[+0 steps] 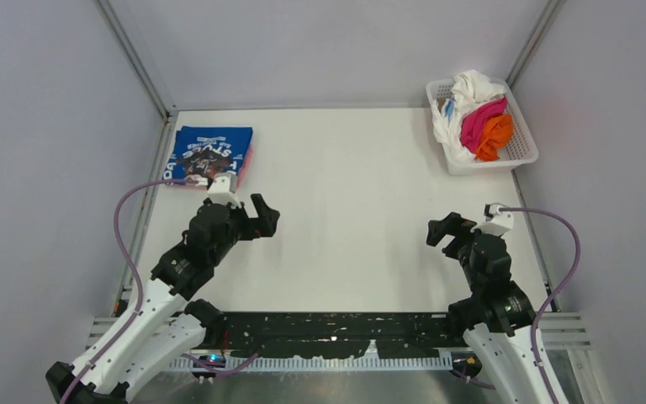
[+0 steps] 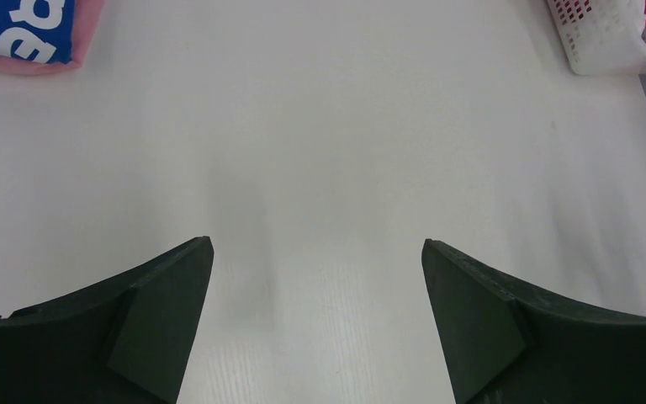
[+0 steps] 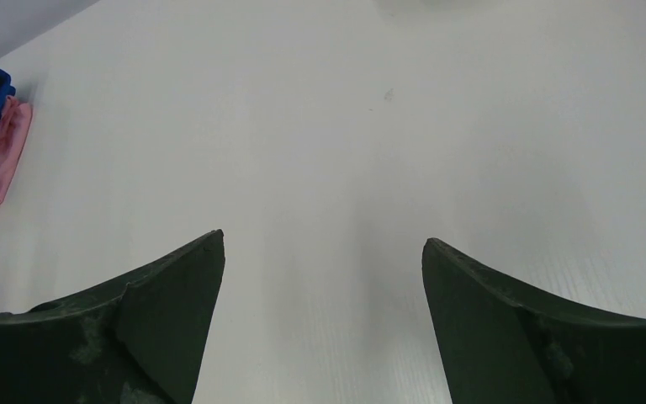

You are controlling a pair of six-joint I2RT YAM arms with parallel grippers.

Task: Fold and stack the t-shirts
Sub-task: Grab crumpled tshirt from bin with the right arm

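Note:
The white t-shirt is hanging over the basket's rim, so I will move my right gripper outward over the basket and down to close on the shirt's blue print.
A folded blue t-shirt with white lettering lies on a pink t-shirt at the table's far left; both show again in the left wrist view as blue cloth over a pink edge. In the white mesh basket at the far right sit a white t-shirt, a magenta t-shirt and an orange t-shirt, all crumpled. My left gripper hovers open just in front of the folded stack. My right gripper is open over bare table, holding nothing.
The white table is walled by grey panels with metal rails on the left, back and right. The basket's corner shows at the top right of the left wrist view. A black strip runs along the near edge between the arm bases.

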